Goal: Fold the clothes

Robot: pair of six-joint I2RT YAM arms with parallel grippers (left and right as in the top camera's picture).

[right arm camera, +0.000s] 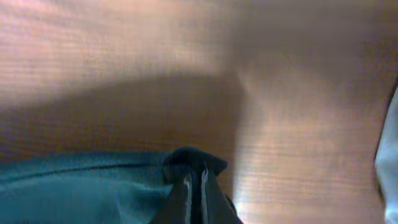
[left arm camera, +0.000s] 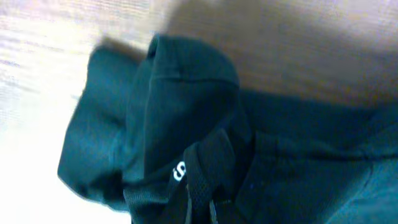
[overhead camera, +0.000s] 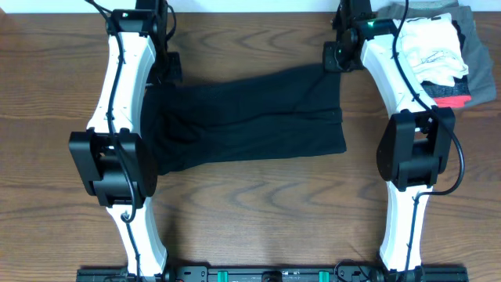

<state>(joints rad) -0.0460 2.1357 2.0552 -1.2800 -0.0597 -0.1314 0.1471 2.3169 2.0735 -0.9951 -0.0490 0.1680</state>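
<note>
The shirt's lifted corner in my right gripper should go back toward the base and down toward the shirt's near edge point(overhead camera: 332, 143) next and be released, because a part of the shirt is uncovered there.
The clothes, a dark teal T-shirt point(overhead camera: 250, 117), lie stretched across the wooden table point(overhead camera: 258, 204) between my two arms. At the shirt's far left corner my left gripper point(overhead camera: 167, 72) is shut on bunched fabric. In the left wrist view that gripper point(left arm camera: 208, 210) pinches a dark fold of the shirt point(left arm camera: 186, 93) beside a small white logo point(left arm camera: 179, 171). At the far right corner, my right gripper point(overhead camera: 337, 56) is shut on the shirt. In the right wrist view its fingertips point(right arm camera: 188, 190) clamp a small peak of the dark teal cloth point(right arm camera: 196, 158), lifted a little off the wood.
A pile of folded white, grey and red garments point(overhead camera: 442, 51) sits at the far right corner, close behind the right arm. Its white edge point(right arm camera: 388, 155) shows at the right of the right wrist view. Both arms' elbows point(overhead camera: 109, 168) are over the table, to either side of the shirt.
</note>
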